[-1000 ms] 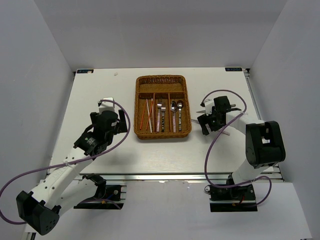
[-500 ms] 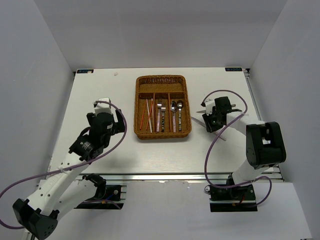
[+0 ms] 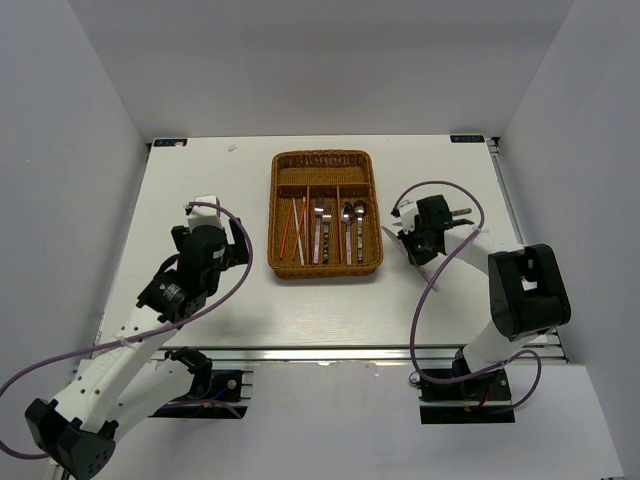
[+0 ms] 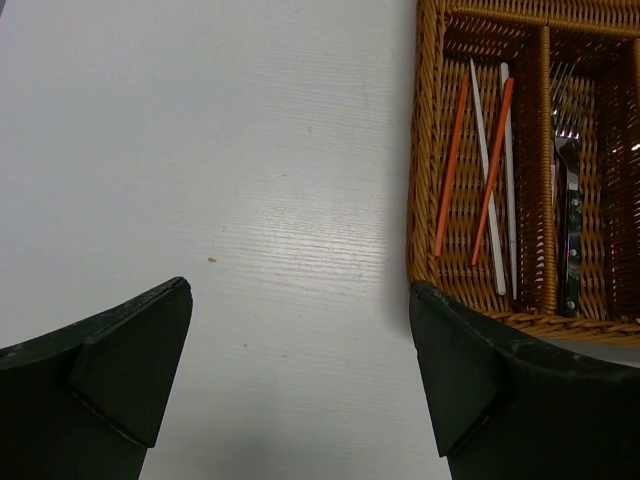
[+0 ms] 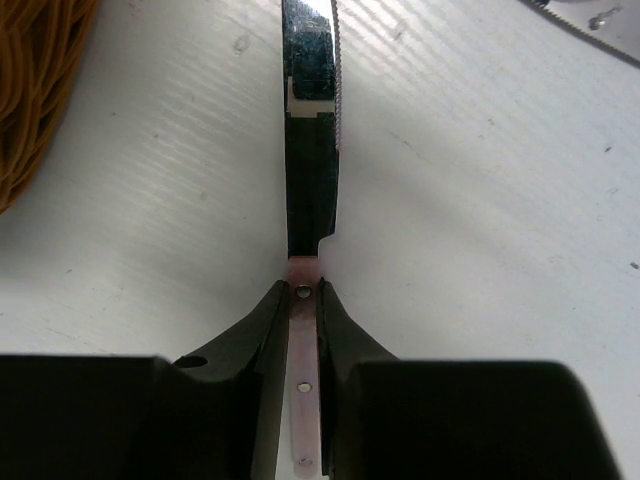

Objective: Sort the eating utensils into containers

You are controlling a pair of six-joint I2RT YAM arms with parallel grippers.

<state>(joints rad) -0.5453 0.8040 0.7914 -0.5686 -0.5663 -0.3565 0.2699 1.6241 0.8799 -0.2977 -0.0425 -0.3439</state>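
Note:
The tray's wide section (image 3: 322, 171) lies outward and to the gripper's left in the top view, so my right gripper will lift, turn and then let the knife drop into it from above.
My right gripper (image 5: 303, 300) is shut on the pink riveted handle of a knife (image 5: 310, 150), whose dark serrated blade lies flat on the white table and points away from the fingers. From above, this gripper (image 3: 413, 245) sits just right of the brown wicker tray (image 3: 273, 215). The tray's narrow compartments hold red and white chopsticks (image 3: 295, 225), forks (image 3: 320, 232) and spoons (image 3: 352, 215). My left gripper (image 4: 300, 370) stands open and empty over bare table, left of the tray (image 4: 428, 200). Chopsticks (image 4: 490, 170) and a fork (image 4: 570, 200) show there.
The tray's curved woven wall (image 5: 30, 80) lies left of the knife blade. A bit of toothed metal (image 5: 590, 25) shows at the top right of the right wrist view. The wide top section of the tray (image 3: 322, 172) looks bare.
The right gripper has closed onto the knife's pink handle and shifted slightly towards the tray. The left arm has drawn back a little to the left, still open.

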